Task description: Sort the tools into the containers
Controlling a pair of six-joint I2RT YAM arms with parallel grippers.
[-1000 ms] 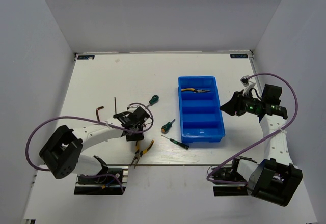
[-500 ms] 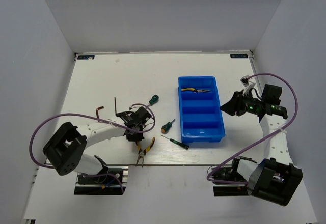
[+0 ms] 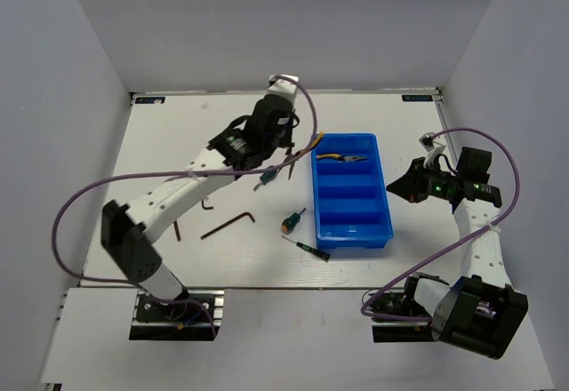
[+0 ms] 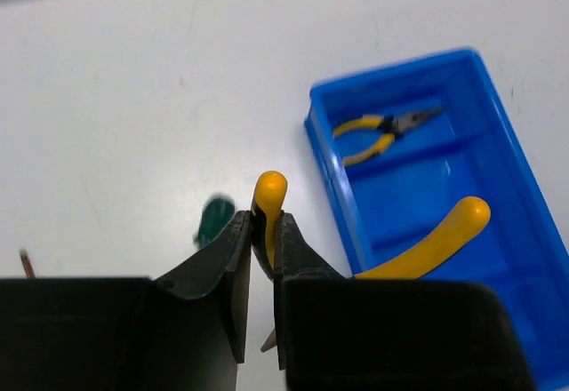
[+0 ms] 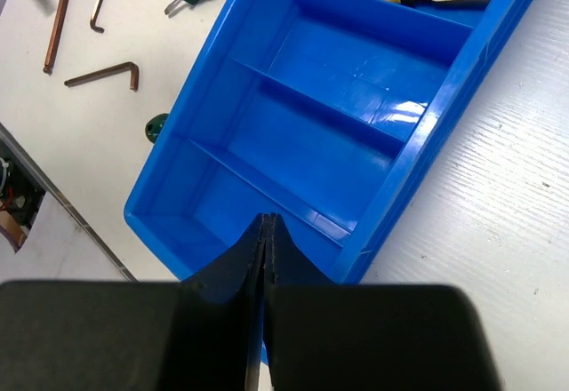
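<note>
A similar pair of pliers lies in the blue tray's far compartment [image 3: 347,147] [image 4: 404,111]. Next, my left gripper will carry its pliers to the right in the top view and down into that compartment, then let go of them.
My left gripper [image 3: 286,158] is shut on one yellow handle of a pair of pliers [image 4: 269,197], held in the air just left of the blue tray's [image 3: 352,211] far corner. The other handle [image 4: 437,239] sticks out over the tray [image 4: 498,187]. A second pair of yellow pliers [image 3: 342,157] lies in the far compartment. A green screwdriver [image 3: 265,178] lies under the left gripper, another [image 3: 289,224] nearer the front, with a thin dark screwdriver [image 3: 307,247] beside it. Hex keys [image 3: 228,223] lie to the left. My right gripper [image 3: 402,187] is shut and empty, right of the tray [image 5: 338,80].
The three near compartments of the tray hold nothing. Two of the hex keys [image 3: 206,202] [image 3: 178,229] lie beside the left arm's forearm. White walls close in the table at the back and both sides. A purple cable loops from each arm.
My left arm has lifted the pliers from near the table's front edge and swung them far and right, up to the tray. The hex keys it covered now show. The right arm has stayed put.
</note>
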